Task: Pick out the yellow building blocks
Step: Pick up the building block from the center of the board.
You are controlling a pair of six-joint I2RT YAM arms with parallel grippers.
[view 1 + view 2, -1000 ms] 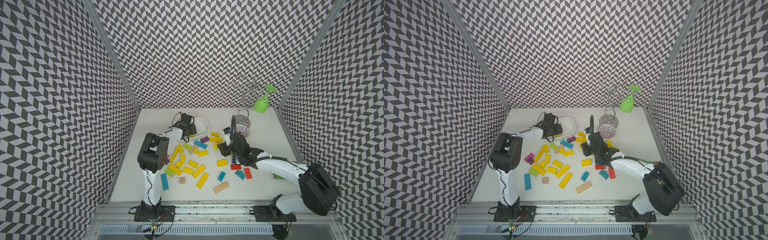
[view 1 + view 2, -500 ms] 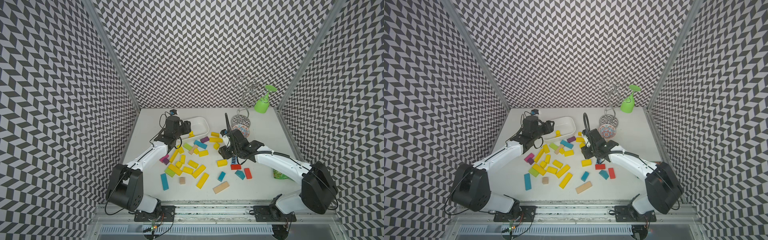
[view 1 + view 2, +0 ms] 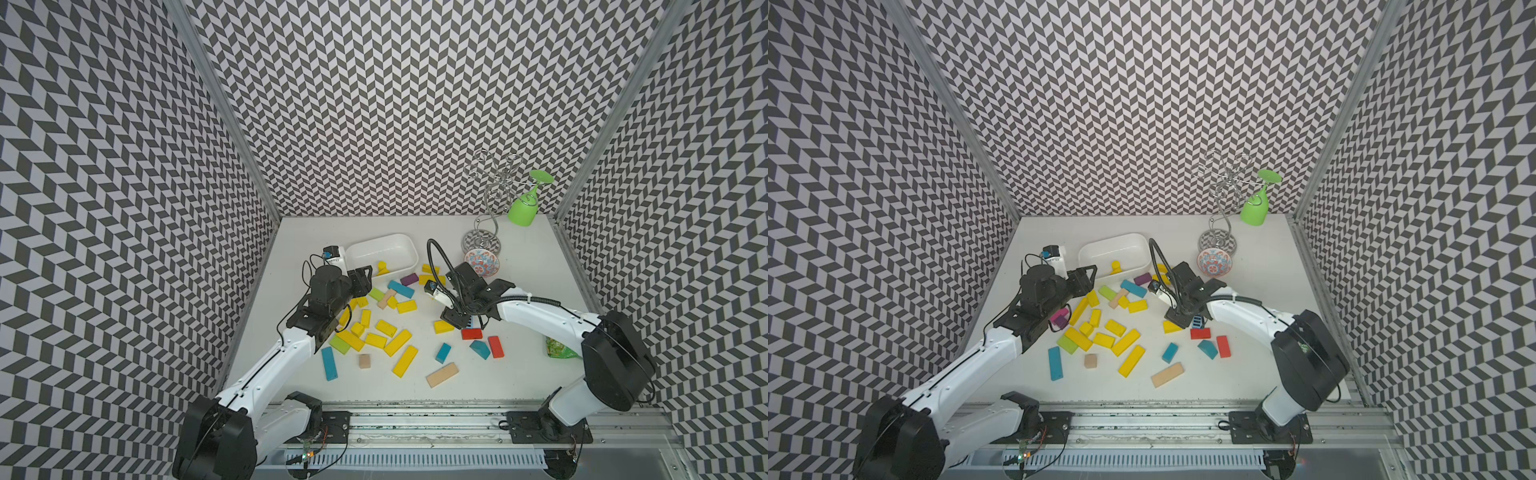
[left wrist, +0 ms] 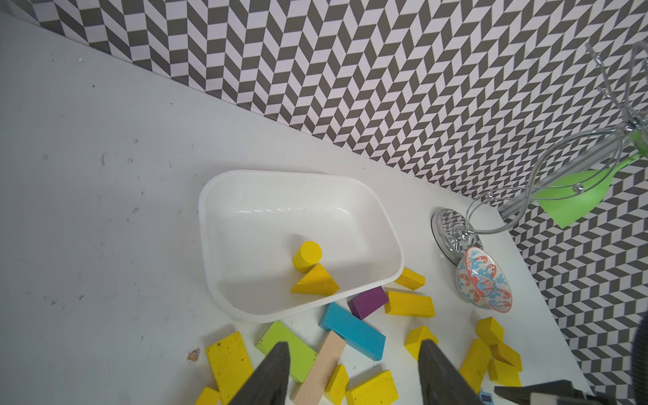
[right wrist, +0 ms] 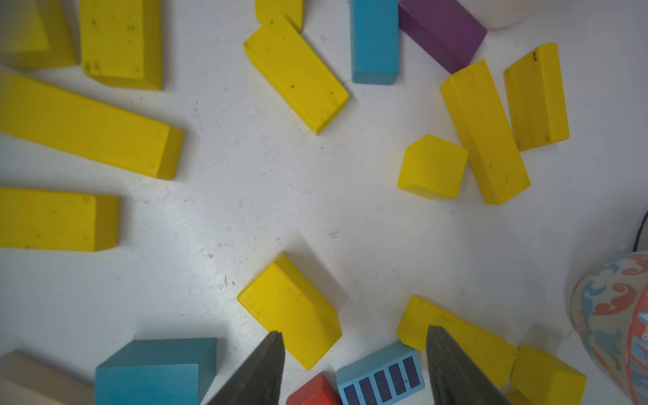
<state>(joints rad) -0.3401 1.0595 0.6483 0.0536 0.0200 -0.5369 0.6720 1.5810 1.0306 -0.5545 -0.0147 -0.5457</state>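
Observation:
The yellow brick point(image 5: 291, 308) by the red block lies slanted to my gripper's fingers, so my right gripper will next turn, lower over the brick's long sides and close.
Several yellow building blocks point(image 3: 398, 342) lie scattered among other colours on the white table in both top views. A yellow cylinder point(image 4: 307, 255) and a yellow wedge point(image 4: 315, 281) sit inside the white tray point(image 3: 409, 245). My left gripper point(image 4: 354, 350) is open just in front of the tray, above a lime block point(image 4: 292, 350) and a pale wooden bar point(image 4: 322, 368), holding nothing. My right gripper point(image 5: 354, 340) is open low over a yellow brick point(image 5: 291, 308) and a light-blue striped block point(image 5: 380, 377). In a top view it point(image 3: 451, 321) stands mid-table.
A patterned bowl point(image 3: 481, 262) and a wire rack point(image 3: 490, 199) holding a green glass point(image 3: 524, 210) stand at the back right. Blue point(image 3: 329, 363), red point(image 3: 495, 347), purple point(image 3: 408, 279) and wooden point(image 3: 442, 375) blocks lie around. A green packet point(image 3: 559, 349) lies right.
My left gripper has drawn back from above the tray toward the block pile. My right gripper's jaws have opened wider over the yellow brick.

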